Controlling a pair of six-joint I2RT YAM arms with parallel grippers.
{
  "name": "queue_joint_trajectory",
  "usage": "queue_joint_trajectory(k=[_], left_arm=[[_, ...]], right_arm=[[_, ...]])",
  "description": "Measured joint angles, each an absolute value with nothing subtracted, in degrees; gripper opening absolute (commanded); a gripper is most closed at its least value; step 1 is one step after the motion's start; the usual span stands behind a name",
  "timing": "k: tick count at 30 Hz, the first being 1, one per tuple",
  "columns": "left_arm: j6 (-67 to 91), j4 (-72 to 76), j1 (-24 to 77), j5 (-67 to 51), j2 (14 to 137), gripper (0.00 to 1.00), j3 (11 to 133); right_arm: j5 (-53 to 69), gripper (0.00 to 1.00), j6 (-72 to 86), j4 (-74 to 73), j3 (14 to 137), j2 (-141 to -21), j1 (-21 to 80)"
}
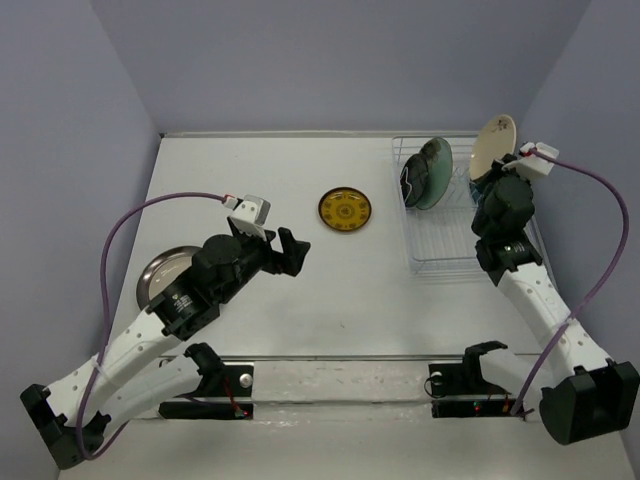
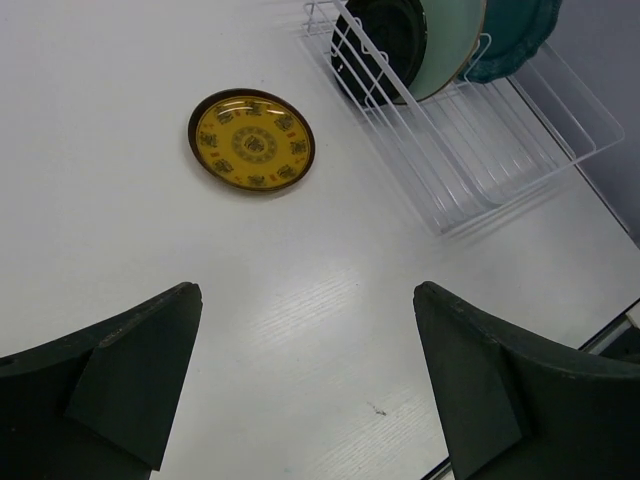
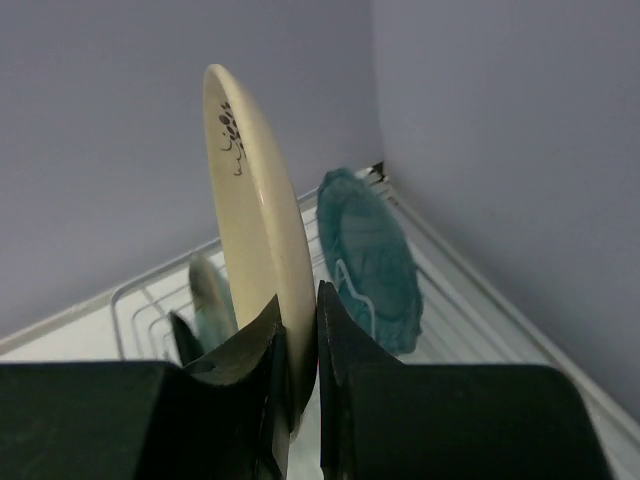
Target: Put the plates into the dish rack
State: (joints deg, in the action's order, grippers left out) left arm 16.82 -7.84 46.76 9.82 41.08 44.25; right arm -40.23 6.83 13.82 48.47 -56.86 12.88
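The right gripper will next go down to the rack, moving toward the aqua plate [image 1: 437,172], and let go of the cream plate, since the rack is free between the pale aqua and teal plates.
My right gripper [image 1: 498,172] [image 3: 298,294] is shut on the lower rim of the cream plate [image 1: 493,142] [image 3: 255,210], holding it upright above the white wire dish rack [image 1: 448,245] [image 3: 135,300]. In the rack stand the teal scalloped plate [image 3: 365,250] [image 2: 512,35], the pale aqua plate [image 1: 437,172] [image 2: 452,45] and the small black plate [image 2: 385,45]. The yellow patterned plate [image 1: 345,210] [image 2: 251,140] lies flat on the table. The grey metallic plate [image 1: 158,272] lies partly under my left arm. My left gripper [image 1: 291,250] [image 2: 307,290] is open and empty above bare table, short of the yellow plate.
Purple walls close in the table on the left, back and right. The rack sits in the back right corner against the wall. A metal rail [image 1: 340,375] runs along the near edge between the arm bases.
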Motion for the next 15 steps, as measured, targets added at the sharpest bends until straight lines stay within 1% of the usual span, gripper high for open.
queue_joint_trajectory(k=[5,10,15], left_arm=[[16.8,-8.1,46.76,9.41,41.21,0.99,44.25],[16.8,-8.12,46.76,9.02,40.62,0.99,44.25],[16.8,-8.14,46.76,8.8,40.38,0.99,44.25]], right_arm=[[-41.54,0.07,2.42,18.15,54.39,-64.58,8.45],[-37.69,0.07,-2.04,20.23,56.88,-74.15,7.79],[-32.58,0.07,-3.38,19.53,56.16,-81.45,7.79]])
